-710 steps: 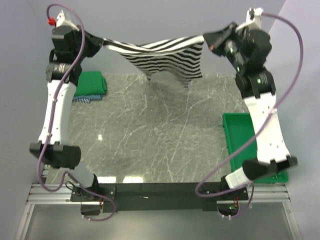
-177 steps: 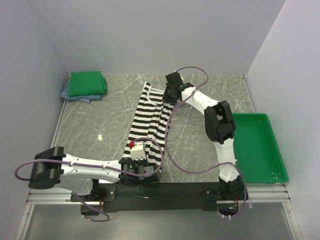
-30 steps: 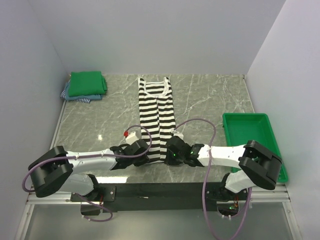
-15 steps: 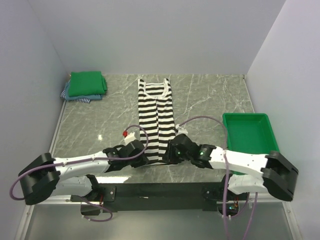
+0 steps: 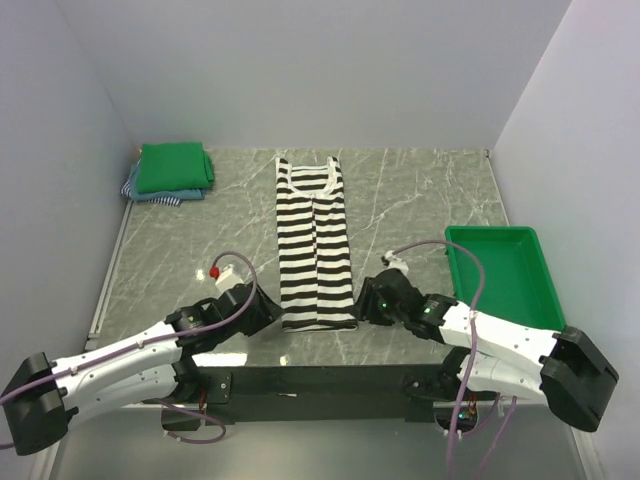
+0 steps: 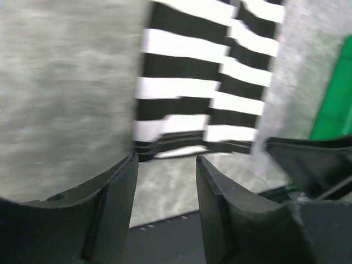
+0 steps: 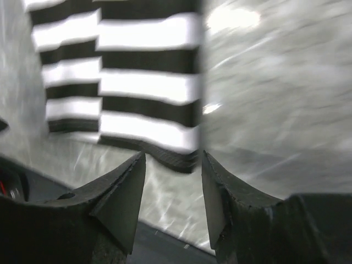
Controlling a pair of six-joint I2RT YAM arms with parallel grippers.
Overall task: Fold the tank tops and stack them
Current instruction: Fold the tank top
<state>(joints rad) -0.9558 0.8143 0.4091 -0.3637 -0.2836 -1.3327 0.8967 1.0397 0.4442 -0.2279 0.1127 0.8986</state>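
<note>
My left gripper should go down with open fingers onto the tank top's near hem corner on its own side, because that corner is lying flat below its empty fingers.
The black-and-white striped tank top lies flat on the marble table as a long narrow strip, straps at the far end, hem near the front edge. My left gripper sits just left of the hem's near corner, open and holding nothing; its wrist view shows the hem beyond the empty fingers. My right gripper is just right of the hem, open and empty too, the hem corner ahead of it. A folded green tank top rests on a folded blue one at the far left corner.
A green plastic tray stands at the right edge of the table, close behind my right arm. Walls close in the table on the left, back and right. The black mounting rail runs along the near edge.
Both grippers have opened, let go of the striped top's hem and drawn back outward, sideways away from it. The top now lies flat.
</note>
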